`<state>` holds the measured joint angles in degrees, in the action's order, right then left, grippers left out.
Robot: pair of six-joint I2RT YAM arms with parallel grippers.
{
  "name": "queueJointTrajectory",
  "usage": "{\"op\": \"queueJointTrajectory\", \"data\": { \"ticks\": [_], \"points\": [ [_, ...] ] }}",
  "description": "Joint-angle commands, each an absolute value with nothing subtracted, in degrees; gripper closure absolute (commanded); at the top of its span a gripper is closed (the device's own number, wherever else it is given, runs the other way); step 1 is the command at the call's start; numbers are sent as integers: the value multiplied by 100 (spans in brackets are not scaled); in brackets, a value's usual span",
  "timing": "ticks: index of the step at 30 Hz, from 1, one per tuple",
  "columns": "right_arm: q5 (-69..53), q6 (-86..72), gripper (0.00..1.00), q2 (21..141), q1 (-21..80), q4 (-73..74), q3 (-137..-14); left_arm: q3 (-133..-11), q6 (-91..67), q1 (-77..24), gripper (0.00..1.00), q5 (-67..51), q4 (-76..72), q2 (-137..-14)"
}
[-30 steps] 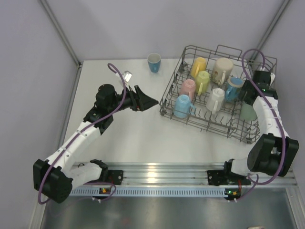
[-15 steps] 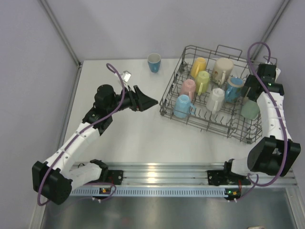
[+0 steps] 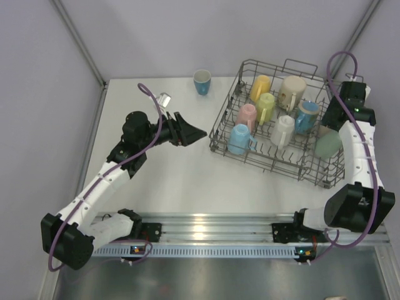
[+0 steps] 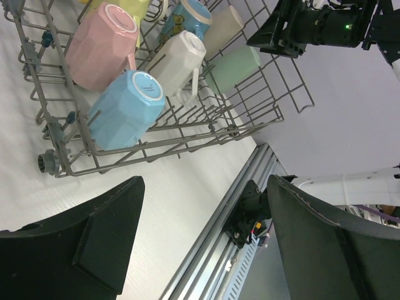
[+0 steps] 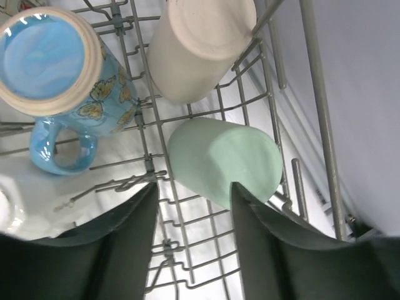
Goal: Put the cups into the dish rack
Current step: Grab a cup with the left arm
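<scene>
Only the blue cup is still outside the rack [image 3: 325, 177], so my left gripper should swing outward and close on its rim facing away from the rack.
The grey wire dish rack [image 3: 325, 177] stands at the right and holds several cups: yellow, beige, lime, pink, white, light blue [image 3: 240, 138], a blue patterned mug [image 3: 305, 116] and a mint green tumbler [image 3: 327, 144]. One blue cup [image 3: 202, 82] stands alone on the table at the back. My right gripper [image 3: 337, 115] is open and empty above the rack's right end; in its wrist view the mint tumbler [image 5: 225, 162] lies just beyond its tips [image 5: 192, 190]. My left gripper [image 3: 199, 132] is open and empty, left of the rack, facing it [image 4: 200, 187].
A small silver object [image 3: 165, 99] sits by the left arm's wrist. The metal rail [image 3: 212, 224] runs along the near edge. Grey walls close in on the left and right.
My right gripper has drawn up and back from the mint tumbler, which now lies in the rack. My left arm has barely moved.
</scene>
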<state>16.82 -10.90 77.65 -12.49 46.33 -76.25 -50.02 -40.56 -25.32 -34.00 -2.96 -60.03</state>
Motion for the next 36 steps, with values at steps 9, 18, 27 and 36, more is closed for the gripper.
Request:
{"op": "queueJointTrajectory", "data": {
  "ticks": [9,18,27,36],
  "points": [
    [1617,-1090,75,7822,-1388,4157,-7383,-5045,-3885,-2531,15,-3401,-387,-5915],
    [1354,-1116,73,7822,-1644,4121,-7426,-5571,-3455,-2514,16,-2876,421,-6152],
    [344,-1458,62,7331,-1582,4509,-8366,-6907,-2699,-2417,16,-1170,1388,-7021],
    [-1300,-2179,48,5768,-546,3069,-7121,-8813,-1943,-2329,20,208,1362,-9242]
  ]
}}
